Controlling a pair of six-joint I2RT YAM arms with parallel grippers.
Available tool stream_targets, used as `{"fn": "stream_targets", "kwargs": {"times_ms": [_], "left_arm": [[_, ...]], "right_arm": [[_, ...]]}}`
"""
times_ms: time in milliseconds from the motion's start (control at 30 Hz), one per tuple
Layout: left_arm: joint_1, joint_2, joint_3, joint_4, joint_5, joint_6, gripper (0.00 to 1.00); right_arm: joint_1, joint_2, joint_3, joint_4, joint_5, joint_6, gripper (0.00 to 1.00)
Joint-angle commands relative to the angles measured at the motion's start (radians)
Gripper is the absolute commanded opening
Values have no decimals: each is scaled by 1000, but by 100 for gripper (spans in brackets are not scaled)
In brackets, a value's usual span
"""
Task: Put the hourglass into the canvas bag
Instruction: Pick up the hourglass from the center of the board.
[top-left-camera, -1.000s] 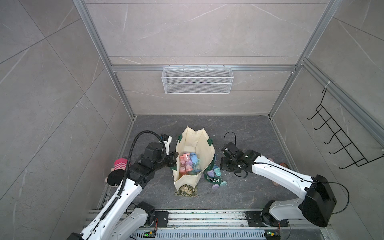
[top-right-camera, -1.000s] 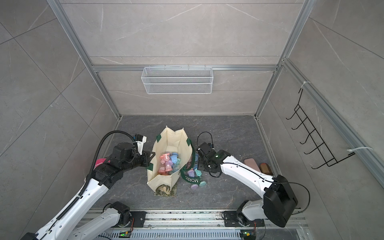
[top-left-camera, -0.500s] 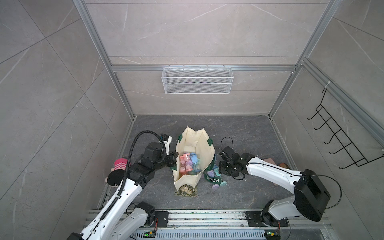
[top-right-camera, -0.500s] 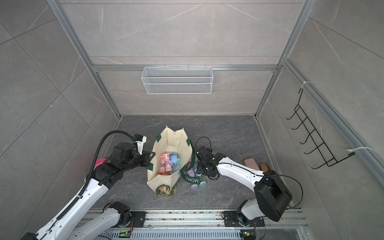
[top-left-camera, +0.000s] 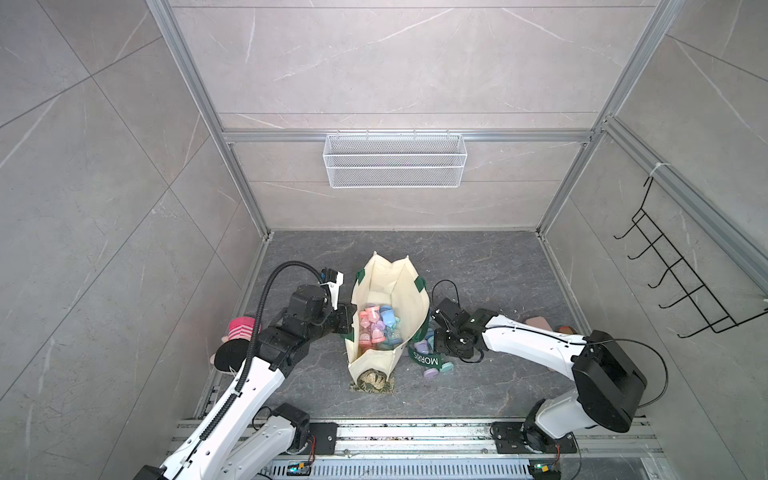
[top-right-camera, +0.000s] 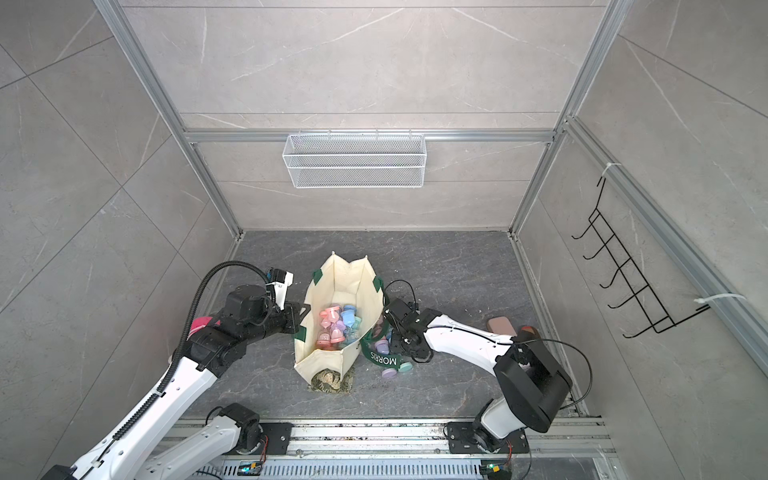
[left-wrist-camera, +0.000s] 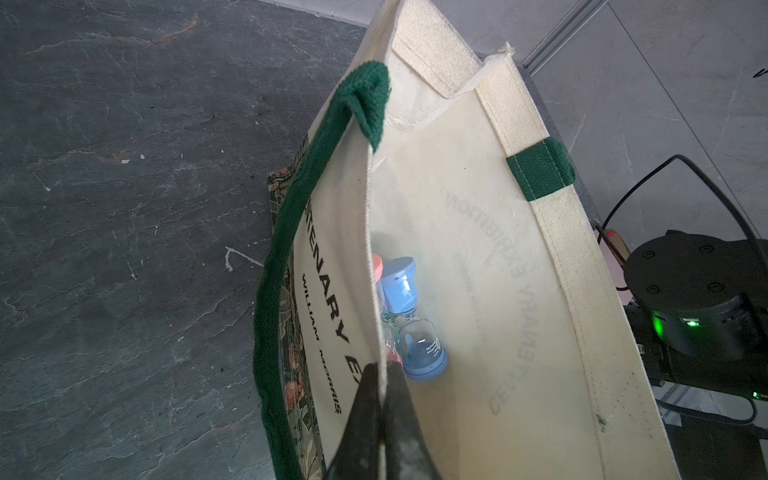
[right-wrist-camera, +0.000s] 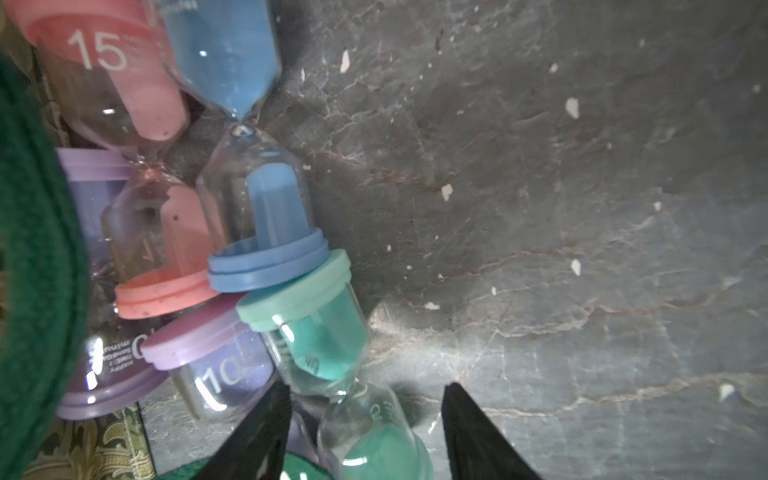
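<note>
The far bulb of the teal hourglass (right-wrist-camera: 321, 340) lies below and outward, so my right gripper's fingers next go down and outward past the hourglass's middle and close there.
The cream canvas bag (top-left-camera: 390, 286) (top-right-camera: 345, 282) stands open on the floor with several hourglasses (top-left-camera: 376, 328) inside. My left gripper (top-left-camera: 347, 318) (left-wrist-camera: 380, 399) is shut on the bag's rim (left-wrist-camera: 370, 249). Beside the bag's other side, several hourglasses lie on the floor by the green MORRIS handle (top-left-camera: 428, 359). My right gripper (top-left-camera: 434, 336) (right-wrist-camera: 368, 386) is open low over them. Its jaws straddle one bulb of a teal hourglass (right-wrist-camera: 328, 345) without gripping it. Blue (right-wrist-camera: 249, 174), pink (right-wrist-camera: 137, 104) and purple (right-wrist-camera: 208, 357) hourglasses lie close against it.
A white wire basket (top-left-camera: 395, 160) hangs on the back wall and a black hook rack (top-left-camera: 685, 282) on the right wall. A pink striped thing (top-left-camera: 241, 328) lies by the left wall. A floral cloth (top-left-camera: 372, 380) sticks out under the bag.
My right gripper has moved a little closer to the bag and down onto the hourglasses on the floor. The left arm and the bag have stayed still.
</note>
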Motion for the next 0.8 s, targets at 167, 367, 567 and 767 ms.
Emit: {"fn": "stream_targets", "kwargs": {"times_ms": [167, 367, 567, 767], "left_arm": [[-4, -14, 12, 44, 20, 12, 0], [-4, -16, 11, 43, 21, 12, 0], [-4, -17, 12, 44, 23, 12, 0], [-4, -20, 10, 42, 24, 12, 0]], "right_arm": [[7, 45, 20, -41, 43, 26, 60], [7, 51, 12, -57, 61, 42, 61], [-2, 60, 22, -71, 92, 34, 62], [-20, 115, 68, -68, 107, 2, 62]]}}
